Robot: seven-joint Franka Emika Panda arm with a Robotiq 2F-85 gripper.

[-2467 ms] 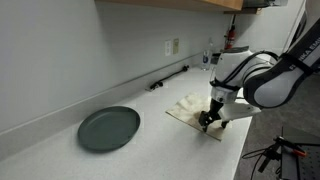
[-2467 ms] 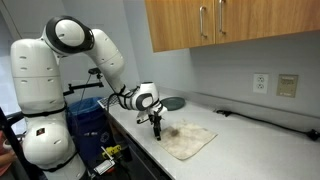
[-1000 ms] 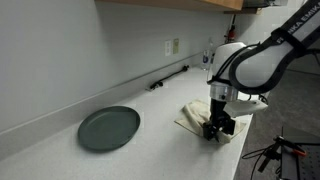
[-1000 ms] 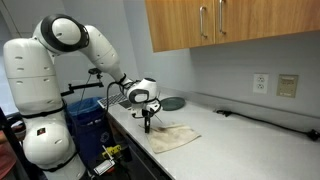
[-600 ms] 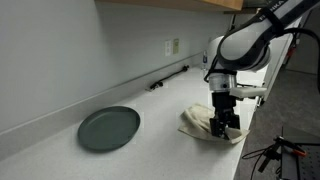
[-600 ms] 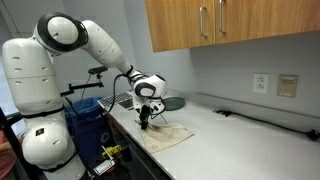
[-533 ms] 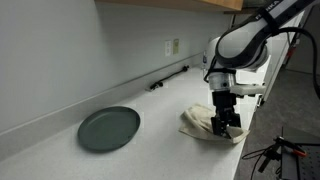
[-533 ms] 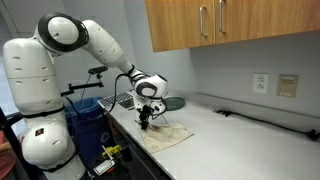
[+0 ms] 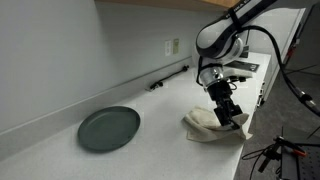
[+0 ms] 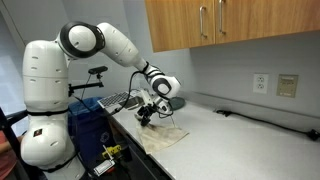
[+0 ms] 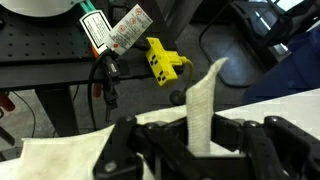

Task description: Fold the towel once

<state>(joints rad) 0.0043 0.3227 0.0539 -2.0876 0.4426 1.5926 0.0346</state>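
Note:
The robot's gripper will next move toward the wall, across the towel, to the towel's wall-side edge [image 9: 191, 118] and release the towel's corner, as the rest of the towel lies spread on that side.
The cream-beige towel [image 9: 207, 126] lies on the white counter, one edge lifted off the surface and the rest bunched beneath. In the other exterior view the towel [image 10: 165, 139] spreads along the counter's front edge with a raised corner. My gripper [image 9: 231, 114] is shut on that lifted part; it hangs just above the cloth [image 10: 146, 114]. In the wrist view a strip of towel [image 11: 203, 105] stands up between the black fingers [image 11: 128, 150], pinched at the gripper [image 11: 198, 150], with more cloth to the lower left.
A round dark grey plate [image 9: 109, 128] lies on the counter away from the towel; in the other exterior view the plate [image 10: 171, 103] sits behind the gripper. A wall runs along the counter's back. A blue bin [image 10: 88, 122] stands beside the counter's end.
The gripper has closed on the towel, risen and carried the held edge across the cloth. The towel has gone from flat to partly lifted and bunched.

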